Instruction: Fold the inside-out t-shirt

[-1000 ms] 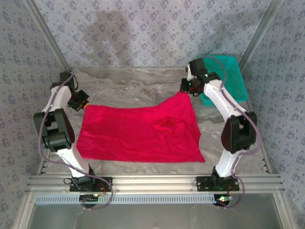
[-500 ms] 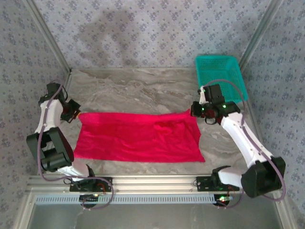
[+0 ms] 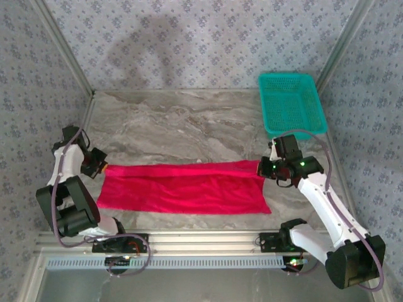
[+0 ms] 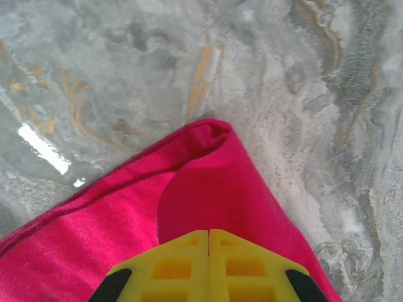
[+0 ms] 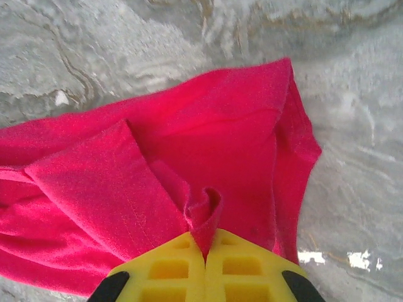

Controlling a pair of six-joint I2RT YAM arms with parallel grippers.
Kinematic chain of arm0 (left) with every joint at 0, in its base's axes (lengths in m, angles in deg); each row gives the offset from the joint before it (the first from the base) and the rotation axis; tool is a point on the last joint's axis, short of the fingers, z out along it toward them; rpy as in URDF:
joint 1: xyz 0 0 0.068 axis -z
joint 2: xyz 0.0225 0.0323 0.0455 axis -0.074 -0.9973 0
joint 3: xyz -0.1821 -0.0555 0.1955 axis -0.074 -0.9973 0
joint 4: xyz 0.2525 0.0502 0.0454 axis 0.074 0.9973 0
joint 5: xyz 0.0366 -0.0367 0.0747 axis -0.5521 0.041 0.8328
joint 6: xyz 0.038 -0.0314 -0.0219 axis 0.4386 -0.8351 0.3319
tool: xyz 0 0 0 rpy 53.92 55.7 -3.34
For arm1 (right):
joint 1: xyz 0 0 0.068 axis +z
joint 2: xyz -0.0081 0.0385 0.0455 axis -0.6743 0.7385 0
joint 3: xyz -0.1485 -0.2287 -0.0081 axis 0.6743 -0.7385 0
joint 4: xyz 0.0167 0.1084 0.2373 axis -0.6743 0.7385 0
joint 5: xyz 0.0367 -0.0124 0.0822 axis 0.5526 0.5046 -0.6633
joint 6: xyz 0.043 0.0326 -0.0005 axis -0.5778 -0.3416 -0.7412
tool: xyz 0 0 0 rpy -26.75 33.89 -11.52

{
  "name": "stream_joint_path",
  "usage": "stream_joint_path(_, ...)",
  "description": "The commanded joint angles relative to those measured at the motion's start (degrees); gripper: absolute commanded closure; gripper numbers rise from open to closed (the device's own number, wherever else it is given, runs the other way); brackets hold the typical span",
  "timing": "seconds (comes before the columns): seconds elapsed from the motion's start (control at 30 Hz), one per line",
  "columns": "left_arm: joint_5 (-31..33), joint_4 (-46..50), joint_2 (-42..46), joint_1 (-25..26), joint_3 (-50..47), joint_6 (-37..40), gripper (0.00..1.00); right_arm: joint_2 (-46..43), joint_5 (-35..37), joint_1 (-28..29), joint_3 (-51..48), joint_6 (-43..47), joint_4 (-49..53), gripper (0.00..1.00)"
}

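Note:
My left gripper moves back over the shirt's uncovered lower layer (image 3: pixel 117 192) next and releases the cloth there, since the folded piece of cloth covers only that layer's far part.
The inside-out t-shirt (image 3: pixel 182 189) is plain bright red and lies as a long, narrow band across the near half of the marble table. My left gripper (image 3: pixel 101 168) is at its far left corner, jaws shut on the cloth. In the left wrist view the yellow fingers meet at the gripper (image 4: pixel 208 231) over a rounded fold of the t-shirt (image 4: pixel 208 170). My right gripper (image 3: pixel 261 168) is at the far right corner. In the right wrist view the gripper (image 5: pixel 205 239) pinches a curled tuck of the t-shirt (image 5: pixel 157 157).
A teal mesh basket (image 3: pixel 291 100) stands at the back right corner. Bare marble table (image 3: pixel 189 119) stretches behind the shirt. Patterned walls close in on three sides, and an aluminium rail (image 3: pixel 201 242) runs along the near edge.
Both grippers have come toward the near edge, drawing the shirt's far edge with them. The red cloth has gone from a broad sheet to a narrow band.

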Motion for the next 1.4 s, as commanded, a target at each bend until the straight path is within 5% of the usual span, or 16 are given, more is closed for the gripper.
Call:
stream_joint_path(0.0, 0.4, 1.6, 2.7, -1.2, -0.2, 0.8, 1.00, -2.2, -0.5, -0.4, -1.0, -2.0, 3.0, 0.98)
stream_joint_path(0.3, -0.3, 2.2, 7.3, -1.5, 0.1, -0.5, 1.00, -4.9, -0.8, -0.6, -1.0, -2.5, 4.4, 0.96)
stream_joint_path(0.57, 1.8, -1.6, 14.9, -1.8, -12.6, -5.4, 1.00, -9.3, -2.1, -0.3, -10.6, -8.7, 1.4, 0.93)
stream_joint_path(0.7, 2.0, -3.9, 17.4, -2.5, -17.6, -8.5, 1.00, -14.2, -1.8, 0.0, -16.1, -13.9, 1.0, 0.72)
stream_joint_path(0.73, 2.1, -4.0, 18.0, -2.8, -18.1, -9.0, 0.96, -15.9, -1.3, 0.0, -16.9, -15.3, 1.2, 0.63)
stream_joint_path(0.77, 2.1, -4.1, 18.4, -3.3, -18.4, -9.1, 0.86, -17.6, -0.6, 0.0, -17.4, -16.4, 1.6, 0.60)
stream_joint_path(0.9, 1.6, -4.8, 20.5, -3.9, -16.2, -9.0, 0.70, -20.5, 1.9, 0.1, -16.3, -15.5, 1.8, 0.52)
stream_joint_path(1.0, 2.1, -4.8, 21.1, -2.3, -12.3, -9.0, 0.68, -16.5, 1.4, 0.9, -14.6, -12.8, -1.5, 0.53)
stream_joint_path(1.17, 4.7, -6.6, 19.6, 8.0, -8.6, -10.1, 0.68, -1.3, 1.1, 7.4, -10.6, -8.1, -10.6, 0.52)
stream_joint_path(1.37, -1.1, -13.0, 6.6, 18.9, -7.7, -12.2, 0.68, 16.7, 5.4, 15.9, -2.0, -1.7, -17.6, 0.42)
